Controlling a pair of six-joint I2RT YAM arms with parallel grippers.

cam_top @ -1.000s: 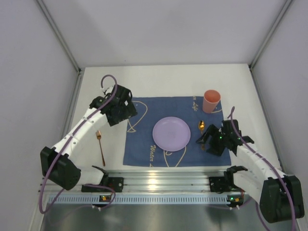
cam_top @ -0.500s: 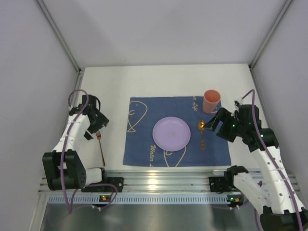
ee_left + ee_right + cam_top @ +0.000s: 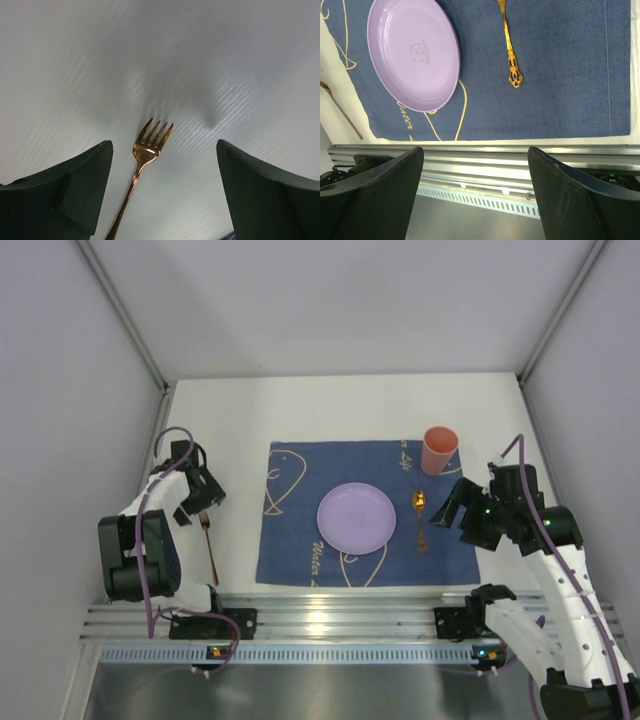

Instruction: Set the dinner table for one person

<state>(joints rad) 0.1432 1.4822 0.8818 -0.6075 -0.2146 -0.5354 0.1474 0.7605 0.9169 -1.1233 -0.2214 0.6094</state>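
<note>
The copper fork's tined head (image 3: 205,521) (image 3: 151,142) is below my left gripper, already between its open fingers. My left gripper will move down toward the tabletop next and close around it.
The white dinner table (image 3: 350,405) holds a dark blue cloth (image 3: 300,540). On the cloth lie a purple plate (image 3: 356,517), a gold spoon (image 3: 420,520) to its right, and a salmon cup (image 3: 438,450) at the far right corner. A copper fork (image 3: 208,540) lies on the bare table left of the cloth. My left gripper (image 3: 198,502) is open and empty, low over the fork's tines (image 3: 152,135), which lie between its fingers. My right gripper (image 3: 462,515) is open and empty, raised just right of the spoon (image 3: 510,50). The plate (image 3: 415,52) also shows in the right wrist view.
An aluminium rail (image 3: 330,615) runs along the near edge of the table, carrying both arm bases. Grey side walls stand left and right of the tabletop. The cloth's right edge (image 3: 620,75) lies close to the right arm.
My left gripper has swung from the cloth's far left corner out to the left and down over the fork. My right gripper has lifted off the spoon and drawn back to the right.
</note>
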